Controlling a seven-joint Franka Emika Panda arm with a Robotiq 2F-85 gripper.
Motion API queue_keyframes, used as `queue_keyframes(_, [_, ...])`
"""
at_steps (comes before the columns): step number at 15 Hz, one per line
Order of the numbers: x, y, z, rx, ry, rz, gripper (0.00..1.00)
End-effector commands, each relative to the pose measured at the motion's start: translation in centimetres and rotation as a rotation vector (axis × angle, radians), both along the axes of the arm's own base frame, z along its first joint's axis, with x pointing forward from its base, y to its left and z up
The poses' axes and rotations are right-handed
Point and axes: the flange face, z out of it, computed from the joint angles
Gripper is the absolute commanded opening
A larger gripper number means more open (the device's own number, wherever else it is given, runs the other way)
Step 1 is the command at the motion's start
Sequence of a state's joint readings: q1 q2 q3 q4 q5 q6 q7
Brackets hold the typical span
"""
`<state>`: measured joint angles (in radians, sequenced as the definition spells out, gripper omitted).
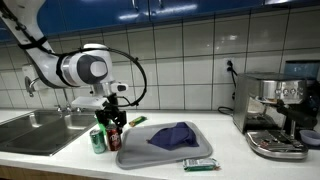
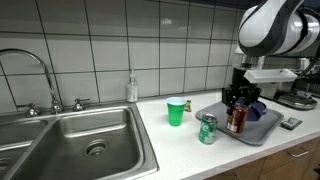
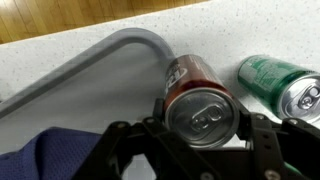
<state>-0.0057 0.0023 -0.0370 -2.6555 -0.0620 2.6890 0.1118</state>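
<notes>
The red soda can (image 1: 114, 135) is still at the tray's corner, so I need to move my gripper toward the counter's front edge and down, and release the can on bare counter.
My gripper (image 3: 205, 122) is shut on a red soda can (image 3: 200, 100), one finger on each side of it just below its silver top. In both exterior views the gripper (image 1: 113, 117) (image 2: 237, 100) reaches down onto the upright red can (image 1: 114, 135) (image 2: 237, 120) at the corner of a grey tray (image 1: 165, 156) (image 2: 262, 132). A green can (image 3: 285, 82) (image 1: 98, 140) (image 2: 208, 129) stands close beside it on the white counter. A blue cloth (image 1: 172, 135) (image 3: 45, 160) lies in the tray.
A steel sink (image 2: 85, 140) (image 1: 35, 128) is set into the counter beside the cans. A green cup (image 2: 176, 112) and a soap bottle (image 2: 132, 88) stand near the wall. A coffee machine (image 1: 275, 110) is at the far end, and a flat packet (image 1: 198, 164) lies by the tray.
</notes>
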Motion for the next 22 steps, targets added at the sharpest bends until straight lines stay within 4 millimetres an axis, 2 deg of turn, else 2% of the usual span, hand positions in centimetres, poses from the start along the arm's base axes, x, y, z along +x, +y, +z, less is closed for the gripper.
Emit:
queue_keyframes(1, [-1.2, 1.0, 0.7, 0.013, -0.006, 0.052, 0.39])
queue_keyframes(13, [-3.0, 3.2, -1.1, 0.009, 0.038, 0.122, 0.39])
queue_keyframes(22, [-3.7, 3.6, -2.3, -0.011, -0.006, 0.159, 0.39])
